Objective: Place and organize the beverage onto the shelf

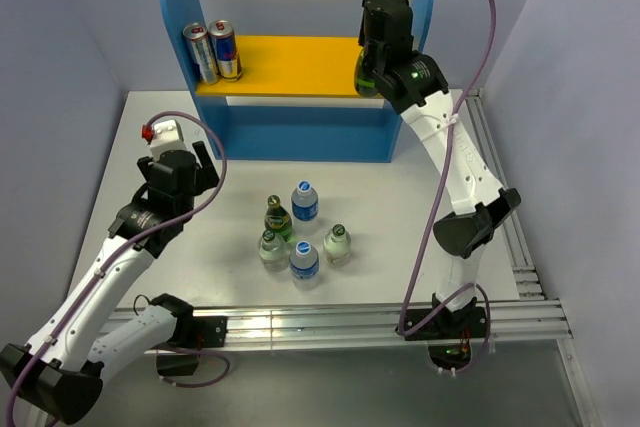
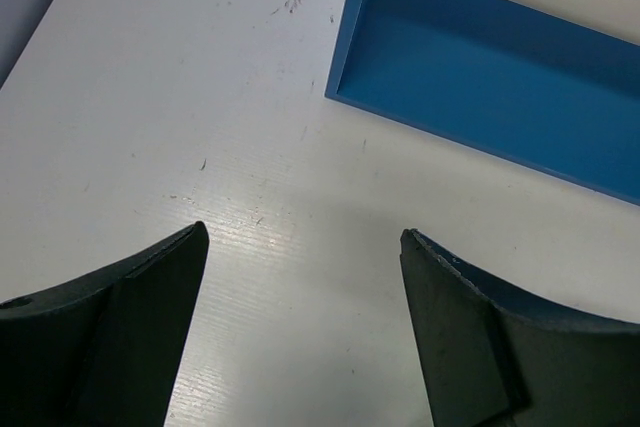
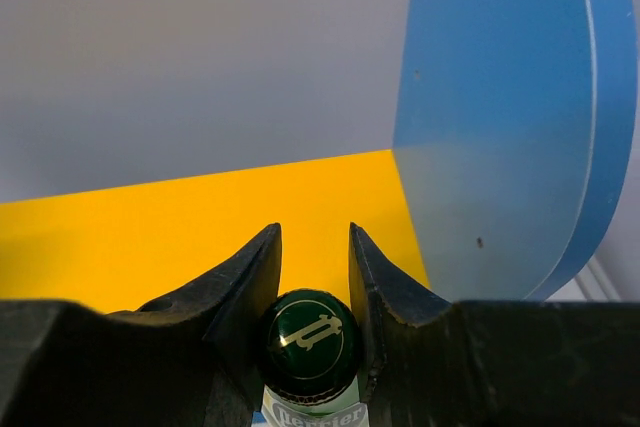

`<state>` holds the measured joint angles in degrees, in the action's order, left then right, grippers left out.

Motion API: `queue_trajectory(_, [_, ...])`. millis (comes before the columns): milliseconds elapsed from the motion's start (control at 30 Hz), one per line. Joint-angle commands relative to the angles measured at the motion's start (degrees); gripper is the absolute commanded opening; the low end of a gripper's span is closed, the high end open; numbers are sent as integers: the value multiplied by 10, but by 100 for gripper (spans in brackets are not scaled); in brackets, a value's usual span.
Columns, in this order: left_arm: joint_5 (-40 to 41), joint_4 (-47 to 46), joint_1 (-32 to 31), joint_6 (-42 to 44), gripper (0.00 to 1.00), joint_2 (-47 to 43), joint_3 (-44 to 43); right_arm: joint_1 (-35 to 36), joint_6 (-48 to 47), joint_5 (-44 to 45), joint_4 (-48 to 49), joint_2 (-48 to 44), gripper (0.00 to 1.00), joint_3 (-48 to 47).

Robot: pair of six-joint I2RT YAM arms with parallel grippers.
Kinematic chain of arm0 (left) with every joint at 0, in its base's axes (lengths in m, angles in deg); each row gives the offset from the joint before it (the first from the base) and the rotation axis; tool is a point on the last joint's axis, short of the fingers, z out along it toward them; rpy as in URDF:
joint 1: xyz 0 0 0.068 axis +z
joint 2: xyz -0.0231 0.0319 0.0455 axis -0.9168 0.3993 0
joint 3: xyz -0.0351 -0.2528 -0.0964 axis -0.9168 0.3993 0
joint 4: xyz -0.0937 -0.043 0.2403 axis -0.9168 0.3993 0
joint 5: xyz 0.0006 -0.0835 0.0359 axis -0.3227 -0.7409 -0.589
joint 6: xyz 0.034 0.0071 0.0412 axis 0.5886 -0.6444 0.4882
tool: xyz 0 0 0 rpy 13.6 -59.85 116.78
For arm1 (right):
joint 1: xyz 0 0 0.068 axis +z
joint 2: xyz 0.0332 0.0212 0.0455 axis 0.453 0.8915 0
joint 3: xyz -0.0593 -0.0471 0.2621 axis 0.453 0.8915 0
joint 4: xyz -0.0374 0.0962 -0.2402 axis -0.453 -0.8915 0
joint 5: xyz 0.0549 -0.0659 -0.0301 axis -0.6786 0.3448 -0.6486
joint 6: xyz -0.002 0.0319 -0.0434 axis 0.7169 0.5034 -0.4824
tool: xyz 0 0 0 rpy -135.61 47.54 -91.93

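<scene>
The bottle still overlaps the near edge of the yellow board. My right gripper will next move the bottle outward toward the blue side panel (image 3: 490,127) and then set it on the board.
My right gripper (image 3: 313,233) is shut on the neck of a dark green beverage bottle (image 3: 310,343), held above the right end of the shelf's yellow upper board (image 3: 150,237), close to the blue side panel (image 3: 490,127). From above, that bottle (image 1: 365,80) shows just under the right wrist. Five more bottles stand grouped on the table: one green (image 1: 277,216), two blue-capped (image 1: 305,201) (image 1: 304,260) and two pale with dark green caps (image 1: 338,244) (image 1: 270,249). My left gripper (image 2: 304,235) hangs open and empty over bare table, left of the group and near the shelf's blue base (image 2: 480,67).
Two metal cans (image 1: 214,51) stand at the left end of the yellow board. The white table (image 1: 400,207) ends in an aluminium rail (image 1: 330,322) at the near side. Grey walls close in on the left and right.
</scene>
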<state>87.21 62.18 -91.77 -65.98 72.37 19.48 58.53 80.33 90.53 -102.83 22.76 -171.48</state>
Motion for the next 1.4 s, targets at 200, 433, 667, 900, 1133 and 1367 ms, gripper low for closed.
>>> queue_trajectory(200, [-2,0,3,4,84,1,-23,-58,-28,-18,106,24,0,-42])
queue_trajectory(433, [-4,1,3,4,84,4,-24,-67,-49,-14,153,49,0,-21])
queue_trajectory(667, [-3,3,4,3,84,5,-25,-74,-68,-12,188,78,0,-14])
queue_trajectory(900, [-3,3,3,4,84,3,-23,-73,-98,10,225,91,0,3])
queue_trajectory(1133, [-7,2,6,4,84,4,-23,-66,-134,44,276,84,44,53])
queue_trajectory(1367, [-5,3,10,5,84,7,-24,-54,-140,61,291,49,100,92])
